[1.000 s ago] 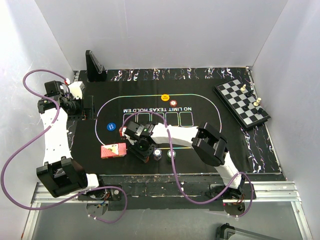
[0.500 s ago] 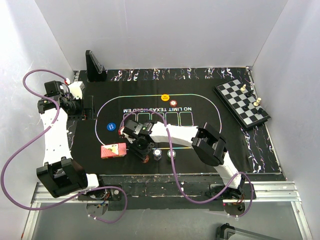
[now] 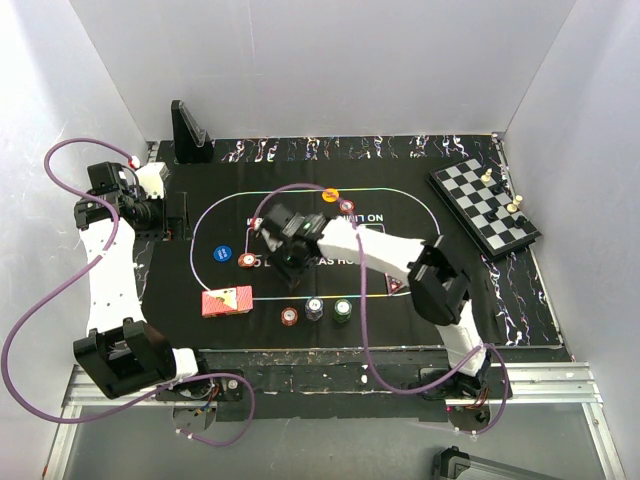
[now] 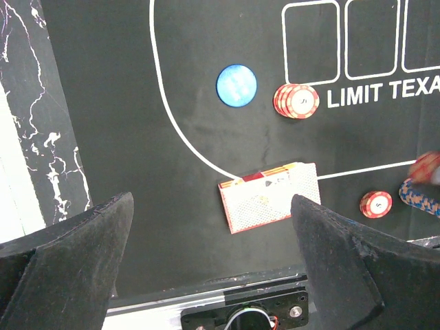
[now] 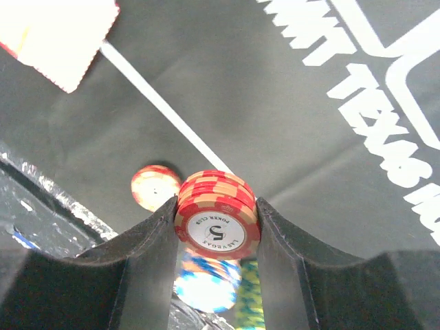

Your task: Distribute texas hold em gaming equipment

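My right gripper will next swing to the right in the top view, then turn and lower the short stack of red poker chips beside the small red triangle, where the mat is empty.
My right gripper [image 3: 293, 258] is shut on a short stack of red poker chips [image 5: 217, 213] and holds it above the mat's middle. Below it, near the front edge, stand a red chip [image 3: 290, 316], a blue-white chip stack [image 3: 314, 308] and a green chip stack [image 3: 343, 310]. Another red chip stack [image 3: 247, 260] sits beside a blue round disc [image 3: 222, 253]. The red-backed card deck [image 3: 227, 300] lies at the front left and shows in the left wrist view [image 4: 269, 205]. A yellow button [image 3: 330, 195] and a red chip [image 3: 346, 205] lie at the far side. My left gripper [image 4: 211, 199] is open and empty, high at the left.
The black mat [image 3: 420, 250] covers the table. A chessboard with pieces [image 3: 483, 208] lies at the far right. A dark wedge-shaped stand [image 3: 189, 130] is at the far left corner. A small red triangle [image 3: 395, 287] lies under the right arm. Purple cables loop over the mat.
My right gripper has lifted from the front row of chips and moved toward the mat's middle with the red chips in it; a single red chip now shows there. The left arm has not moved.
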Robot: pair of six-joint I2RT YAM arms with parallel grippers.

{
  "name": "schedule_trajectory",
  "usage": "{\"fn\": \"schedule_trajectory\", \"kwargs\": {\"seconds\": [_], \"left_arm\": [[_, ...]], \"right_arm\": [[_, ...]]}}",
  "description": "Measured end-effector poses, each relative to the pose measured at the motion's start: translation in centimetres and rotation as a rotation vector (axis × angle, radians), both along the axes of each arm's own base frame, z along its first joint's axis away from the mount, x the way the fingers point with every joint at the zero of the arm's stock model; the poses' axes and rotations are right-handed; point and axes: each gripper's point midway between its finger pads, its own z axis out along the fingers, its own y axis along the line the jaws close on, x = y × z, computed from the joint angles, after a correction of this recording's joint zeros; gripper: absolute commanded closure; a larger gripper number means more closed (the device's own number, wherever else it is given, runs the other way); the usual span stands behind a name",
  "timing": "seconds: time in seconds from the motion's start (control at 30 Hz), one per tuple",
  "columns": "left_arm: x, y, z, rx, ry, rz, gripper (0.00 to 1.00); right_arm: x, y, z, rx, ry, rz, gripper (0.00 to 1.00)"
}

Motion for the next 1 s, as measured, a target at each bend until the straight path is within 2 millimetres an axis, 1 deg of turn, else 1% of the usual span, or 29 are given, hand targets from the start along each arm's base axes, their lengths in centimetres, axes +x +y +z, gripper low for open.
{"fn": "schedule_trajectory", "kwargs": {"seconds": [0.07, 0.13, 0.17, 0.23, 0.3, 0.37, 0.4, 0.53, 0.6, 0.67, 0.83, 0.97, 1.0], "left_arm": [[0.0, 0.0, 0.0, 0.003, 0.000, -0.002, 0.00], [0.0, 0.1, 0.0, 0.006, 0.000, -0.003, 0.00], [0.0, 0.1, 0.0, 0.007, -0.001, -0.004, 0.00], [0.0, 0.1, 0.0, 0.008, -0.001, -0.004, 0.00], [0.0, 0.1, 0.0, 0.008, 0.000, -0.005, 0.00], [0.0, 0.1, 0.0, 0.008, 0.001, -0.006, 0.00], [-0.1, 0.1, 0.0, 0.007, 0.003, -0.007, 0.00], [-0.3, 0.0, -0.1, 0.005, 0.011, -0.009, 0.00], [-0.3, 0.0, -0.1, 0.005, 0.010, -0.012, 0.00], [-0.3, 0.0, -0.1, 0.004, 0.010, -0.012, 0.00], [-0.3, -0.1, -0.1, 0.004, 0.010, -0.013, 0.00], [-0.3, -0.1, -0.1, 0.004, 0.010, -0.013, 0.00], [-0.3, -0.1, -0.1, 0.005, 0.010, -0.014, 0.00]], "right_arm": [[2.6, -1.4, 1.7, 0.036, -0.014, -0.091, 0.99], [5.6, -3.9, 3.3, 0.065, -0.036, -0.208, 0.99], [6.7, -5.4, 3.7, 0.069, -0.045, -0.262, 0.99], [8.8, -8.9, 4.1, 0.064, -0.058, -0.391, 0.99], [9.6, -12.2, 3.4, 0.039, -0.063, -0.495, 0.99], [8.9, -14.8, 1.9, -0.012, -0.047, -0.568, 0.99], [8.3, -15.7, 1.0, -0.041, -0.035, -0.588, 0.99], [5.3, -18.1, -3.0, -0.151, 0.024, -0.635, 0.99], [4.0, -19.2, -4.3, -0.195, 0.049, -0.648, 0.99], [3.5, -19.7, -4.8, -0.217, 0.055, -0.660, 0.99], [4.9, -19.9, -4.5, -0.201, 0.018, -0.694, 0.99], [5.3, -20.4, -4.5, -0.204, 0.011, -0.720, 0.99], [5.3, -20.4, -4.5, -0.204, 0.011, -0.725, 0.96]]}}
